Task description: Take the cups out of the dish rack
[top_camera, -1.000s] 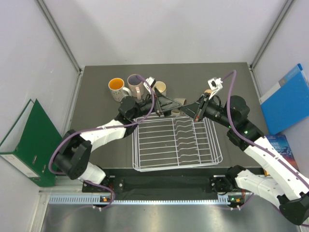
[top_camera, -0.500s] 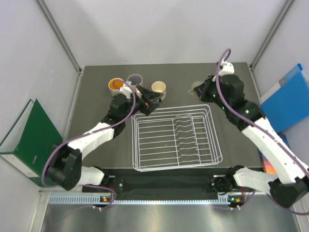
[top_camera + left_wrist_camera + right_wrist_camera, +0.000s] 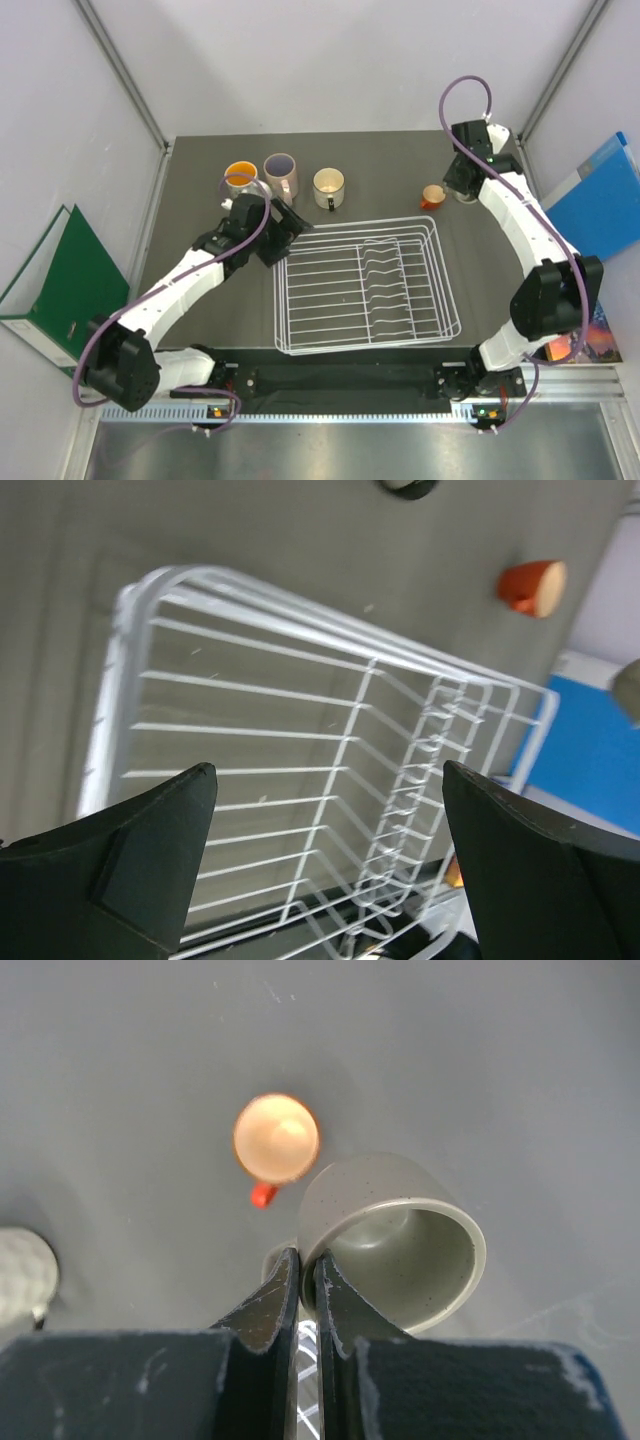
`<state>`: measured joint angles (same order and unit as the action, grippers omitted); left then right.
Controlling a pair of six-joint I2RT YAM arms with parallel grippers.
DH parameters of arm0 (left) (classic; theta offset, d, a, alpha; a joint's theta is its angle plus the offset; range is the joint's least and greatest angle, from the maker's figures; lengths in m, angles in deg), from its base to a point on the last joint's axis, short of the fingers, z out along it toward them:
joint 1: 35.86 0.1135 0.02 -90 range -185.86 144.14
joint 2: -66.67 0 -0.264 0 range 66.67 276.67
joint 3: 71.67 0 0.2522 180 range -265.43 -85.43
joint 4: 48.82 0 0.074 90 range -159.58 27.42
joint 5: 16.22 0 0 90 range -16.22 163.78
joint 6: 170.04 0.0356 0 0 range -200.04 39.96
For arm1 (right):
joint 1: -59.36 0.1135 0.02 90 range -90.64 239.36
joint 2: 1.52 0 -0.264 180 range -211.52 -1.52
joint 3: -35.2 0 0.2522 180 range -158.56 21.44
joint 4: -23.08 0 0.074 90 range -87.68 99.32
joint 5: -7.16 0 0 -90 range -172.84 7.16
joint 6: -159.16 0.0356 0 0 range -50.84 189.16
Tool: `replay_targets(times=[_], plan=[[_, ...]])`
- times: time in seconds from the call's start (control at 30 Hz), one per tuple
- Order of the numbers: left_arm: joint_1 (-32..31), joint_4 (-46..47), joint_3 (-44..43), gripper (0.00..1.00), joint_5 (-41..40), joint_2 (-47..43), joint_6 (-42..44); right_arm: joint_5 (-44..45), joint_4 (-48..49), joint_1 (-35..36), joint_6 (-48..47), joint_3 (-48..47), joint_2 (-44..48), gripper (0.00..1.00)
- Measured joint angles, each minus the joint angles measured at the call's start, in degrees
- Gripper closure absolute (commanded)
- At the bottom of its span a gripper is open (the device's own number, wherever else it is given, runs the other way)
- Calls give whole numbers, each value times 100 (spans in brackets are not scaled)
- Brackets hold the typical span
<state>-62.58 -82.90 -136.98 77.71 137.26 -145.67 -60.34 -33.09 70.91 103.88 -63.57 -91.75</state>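
Observation:
The small tan cup [image 3: 400, 1250] still hangs above bare table beside the red-orange cup, so my right gripper needs to go down to the tabletop and open.
The white wire dish rack [image 3: 360, 285] holds no cups; it also fills the left wrist view [image 3: 300, 740]. The speckled mug with orange inside [image 3: 240, 178], the pinkish mug with purple inside [image 3: 280, 170] and the cream mug [image 3: 328, 185] stand in a row behind it. The small red-orange cup [image 3: 432, 196] stands at the far right, also in the wrist views [image 3: 277, 1138] [image 3: 530, 587]. My right gripper [image 3: 462, 188] [image 3: 306, 1280] is shut on the rim of the small tan cup [image 3: 400, 1250], tilted, beside the red-orange cup. My left gripper [image 3: 285, 225] [image 3: 330, 860] is wide open and empty over the rack's far-left corner.
A green binder [image 3: 60, 290] leans at the left wall and a blue binder [image 3: 590, 205] at the right wall. Grey walls close in the dark table [image 3: 200, 280] on three sides. The arm bases sit at the near edge.
My right arm swung from the rack's far edge to the far right, carrying the tan cup next to the red-orange cup. My left gripper pulled back from the tan cup to the rack's far-left corner.

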Motion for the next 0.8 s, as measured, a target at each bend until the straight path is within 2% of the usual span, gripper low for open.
replay_targets(times=[0.13, 0.37, 0.8], plan=[[0, -651, -22, 1, -166, -61, 315, 98, -133, -2, 57, -612, -540, 100], [-17, -1150, -153, 1, -186, -57, 651, 326, -387, -46, 162, -1419, -1421, 100], [-33, -1309, -518, 1, -223, 437, 955, 101, -378, -625, 385, -1340, -1897, 100]])
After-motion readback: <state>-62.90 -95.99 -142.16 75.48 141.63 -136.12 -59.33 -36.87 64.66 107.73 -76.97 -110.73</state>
